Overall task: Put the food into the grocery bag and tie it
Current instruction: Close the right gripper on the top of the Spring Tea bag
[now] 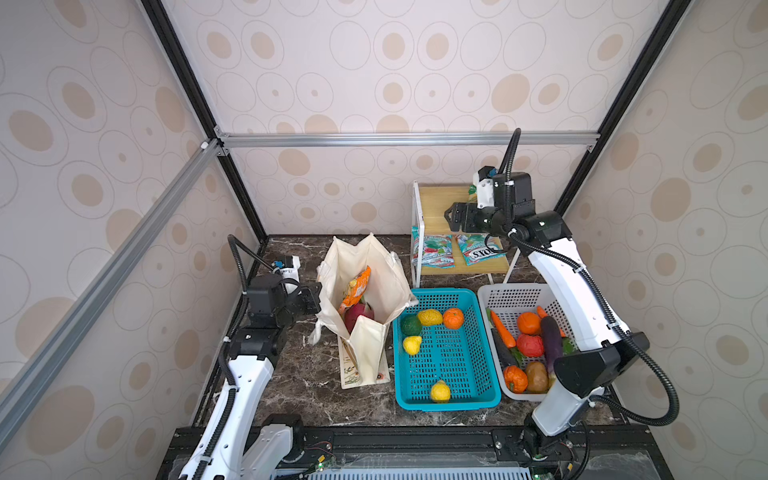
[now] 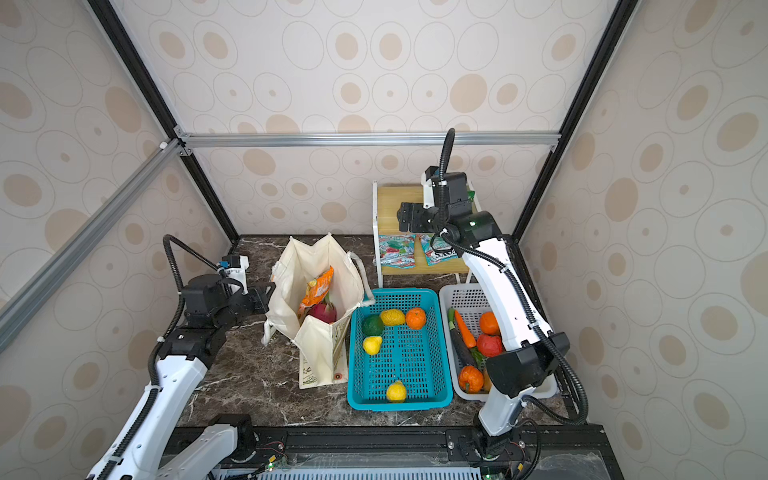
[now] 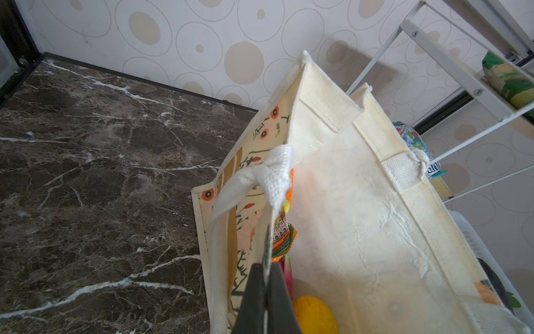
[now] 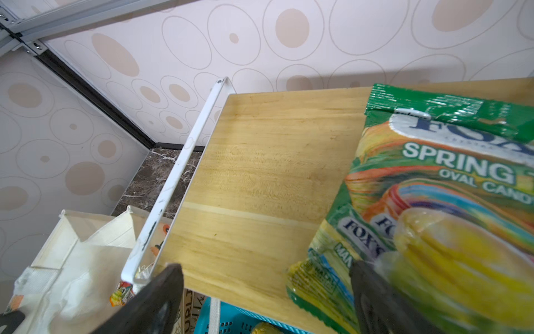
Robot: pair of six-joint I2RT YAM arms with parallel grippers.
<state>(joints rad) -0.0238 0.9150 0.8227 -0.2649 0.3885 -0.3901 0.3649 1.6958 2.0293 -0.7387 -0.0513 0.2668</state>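
Note:
The robot's right gripper will next draw back toward the grey basket and then close on the packet's near end (image 4: 331,305), because the green snack packet (image 4: 433,202) lies mostly beside the gripper's open fingers.
The cream grocery bag (image 1: 384,286) (image 2: 291,282) stands open on the marble table. In it are an orange snack packet (image 1: 355,289), a pink dragon fruit (image 1: 358,313) and a yellow fruit (image 3: 315,315). My left gripper (image 1: 313,297) (image 3: 267,277) is shut on the bag's left rim. My right gripper (image 1: 451,216) (image 4: 265,289) hangs open over the wooden top shelf, and a corner of the green snack packet (image 4: 433,202) lies between its fingers. Three yellow fruits (image 1: 430,318) lie in the teal basket. A purple eggplant (image 1: 551,340) lies in the grey basket.
The teal basket (image 1: 449,405) stands right of the bag, with the grey basket (image 1: 511,291) beyond it, partly under my right arm. Behind them is a white-framed shelf rack (image 1: 440,199), with teal packets (image 1: 432,249) on its lower board. Oranges, carrots and other produce fill the baskets.

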